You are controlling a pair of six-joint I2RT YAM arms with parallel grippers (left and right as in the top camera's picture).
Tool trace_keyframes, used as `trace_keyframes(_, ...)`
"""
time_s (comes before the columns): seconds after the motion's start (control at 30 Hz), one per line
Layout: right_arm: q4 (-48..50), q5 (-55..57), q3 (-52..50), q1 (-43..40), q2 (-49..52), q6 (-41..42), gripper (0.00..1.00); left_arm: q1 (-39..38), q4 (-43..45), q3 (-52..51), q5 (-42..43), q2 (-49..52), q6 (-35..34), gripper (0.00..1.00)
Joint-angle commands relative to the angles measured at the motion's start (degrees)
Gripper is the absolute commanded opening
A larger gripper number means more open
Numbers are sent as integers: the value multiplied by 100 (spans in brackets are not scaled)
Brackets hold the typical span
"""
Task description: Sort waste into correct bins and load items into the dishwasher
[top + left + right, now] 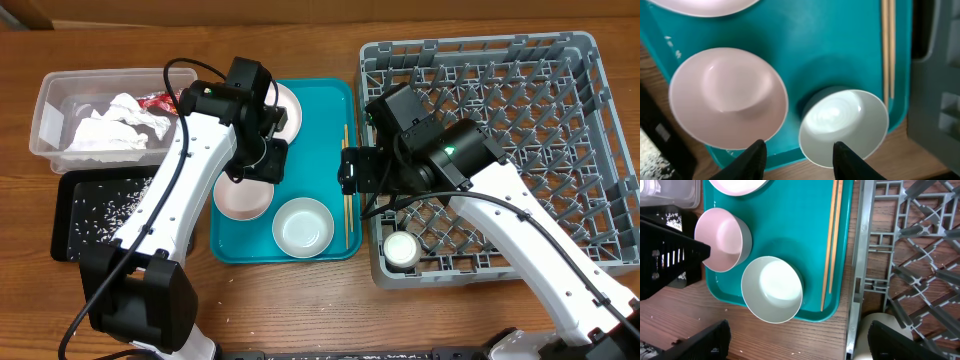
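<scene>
My right gripper lowers to the left in the overhead view onto the white bowl's rim beside the chopsticks next, as that side of the bowl is nearest and uncovered.
On the teal tray (320,110) lie a pink bowl (243,197), a white bowl (303,226), wooden chopsticks (347,190) and a plate (288,108) partly hidden by my left arm. My left gripper (262,165) hangs over the two bowls, open and empty (800,150); the left wrist view shows the pink bowl (727,97) and the white bowl (844,125). My right gripper (350,170) is wide open and empty (800,342), above the tray's right edge near the chopsticks (832,240). A white cup (402,250) sits in the grey dish rack (540,70).
The clear tub (50,100) at the far left holds crumpled napkins (110,130) and a red wrapper (158,101). The black tray (70,215) below it holds scattered rice grains (110,208). A few rice grains lie on the wooden table in front of the teal tray.
</scene>
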Motion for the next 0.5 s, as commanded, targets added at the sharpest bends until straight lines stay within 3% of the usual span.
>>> trace_keyframes(0.0,57,-28,-37,24,46,50,88,63,-20,-31,-448,-103,-719,45)
trace_keyframes(0.23,74,-28,-37,22,184,48,88,-39,-280,-42,-127,-103,-767,47)
trace_keyframes(0.47,83,-33,-37,24,345,48,88,-507,-343,-518,-164,-103,-1631,42)
